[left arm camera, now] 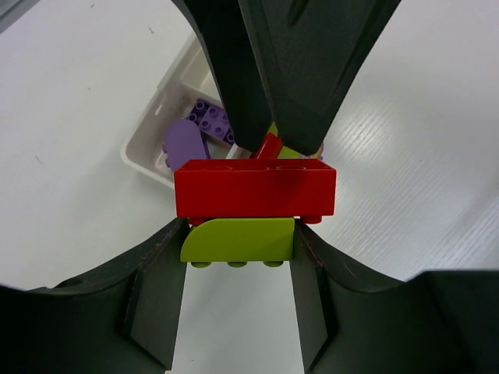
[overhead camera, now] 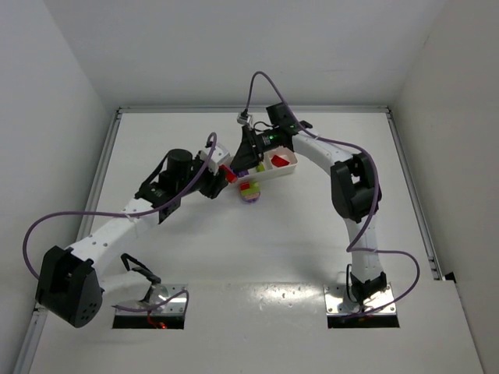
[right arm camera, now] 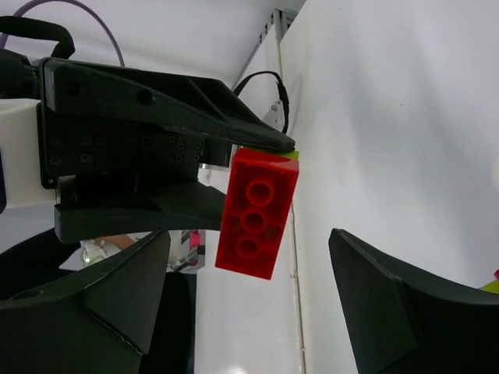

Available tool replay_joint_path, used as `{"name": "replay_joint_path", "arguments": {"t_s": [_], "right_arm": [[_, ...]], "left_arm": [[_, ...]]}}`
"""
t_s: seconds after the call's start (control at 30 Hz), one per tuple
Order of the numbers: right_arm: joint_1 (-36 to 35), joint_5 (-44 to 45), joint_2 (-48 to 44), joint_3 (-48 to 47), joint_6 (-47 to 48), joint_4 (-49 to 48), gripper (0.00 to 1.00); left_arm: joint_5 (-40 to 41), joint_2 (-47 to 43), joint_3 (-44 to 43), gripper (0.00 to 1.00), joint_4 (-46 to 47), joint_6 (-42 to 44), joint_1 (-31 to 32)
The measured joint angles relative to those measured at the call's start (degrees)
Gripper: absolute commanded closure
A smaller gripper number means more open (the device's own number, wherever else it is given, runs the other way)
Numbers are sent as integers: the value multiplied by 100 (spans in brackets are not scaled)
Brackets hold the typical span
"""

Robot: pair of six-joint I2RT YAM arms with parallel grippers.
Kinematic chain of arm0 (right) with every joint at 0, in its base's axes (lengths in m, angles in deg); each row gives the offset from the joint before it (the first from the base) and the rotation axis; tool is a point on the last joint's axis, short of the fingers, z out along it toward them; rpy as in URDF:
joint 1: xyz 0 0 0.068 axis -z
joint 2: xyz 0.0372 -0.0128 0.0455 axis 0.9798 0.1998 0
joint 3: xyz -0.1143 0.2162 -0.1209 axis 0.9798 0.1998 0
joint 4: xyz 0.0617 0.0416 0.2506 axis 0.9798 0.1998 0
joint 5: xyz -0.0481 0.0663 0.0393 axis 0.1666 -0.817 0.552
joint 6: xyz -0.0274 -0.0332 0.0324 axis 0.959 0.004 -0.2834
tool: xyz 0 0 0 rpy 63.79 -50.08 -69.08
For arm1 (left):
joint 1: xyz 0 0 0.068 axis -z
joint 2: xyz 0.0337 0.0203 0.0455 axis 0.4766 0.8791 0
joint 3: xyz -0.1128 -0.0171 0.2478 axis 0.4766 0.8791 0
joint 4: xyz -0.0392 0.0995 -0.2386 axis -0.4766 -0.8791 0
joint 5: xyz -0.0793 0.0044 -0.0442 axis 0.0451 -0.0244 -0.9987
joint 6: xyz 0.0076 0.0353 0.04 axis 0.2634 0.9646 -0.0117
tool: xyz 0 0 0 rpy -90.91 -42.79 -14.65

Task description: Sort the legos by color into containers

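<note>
The yellow-green curved lego (left arm camera: 238,240) needs to be released next over the tray's middle section, because a lego of that color lies there. My left gripper needs to move outward and down to that place.
My left gripper (overhead camera: 221,178) is shut on a yellow-green curved lego (left arm camera: 238,240) with a red lego (left arm camera: 256,189) stuck to it, and holds both above the table. My right gripper (right arm camera: 257,300) is open. Its fingers (right arm camera: 117,304) stand either side of the red lego (right arm camera: 256,212) without touching it. In the left wrist view the right gripper (left arm camera: 269,132) comes down just behind the red lego. The white tray (overhead camera: 290,172) lies under the right gripper, with one red lego (overhead camera: 281,161) in its right compartment and purple legos (left arm camera: 199,128) in another.
A small stack of joined legos (overhead camera: 249,192) in yellow-green, red and purple lies on the table just in front of the tray. White walls close in the table at the back and sides.
</note>
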Motion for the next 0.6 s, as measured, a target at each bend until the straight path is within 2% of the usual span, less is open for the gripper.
{"name": "replay_joint_path", "arguments": {"t_s": [0.13, 0.23, 0.27, 0.33, 0.37, 0.47, 0.5, 0.6], "right_arm": [[-20, -96, 0, 26, -79, -120, 18], [-50, -160, -2, 125, -120, -177, 25], [-66, -184, -2, 177, -136, -190, 36], [-98, -212, -2, 264, -149, -210, 52], [-105, -243, -2, 293, -181, -221, 67], [-94, -184, -2, 348, -350, -262, 87], [-94, -188, -2, 378, -387, -295, 97], [-81, -201, -2, 400, -468, -428, 100]], "left_arm": [[15, 188, -140, 76, 35, 2, 79], [22, 330, -258, 76, 61, 7, 140], [26, 372, -297, 76, 74, 13, 160], [22, 444, -391, 76, 94, 24, 173], [15, 463, -424, 76, 52, 44, 175], [35, 485, -431, 76, 48, 155, 177], [35, 492, -431, 76, 39, 164, 184], [63, 494, -431, 76, 59, 179, 197]]}}
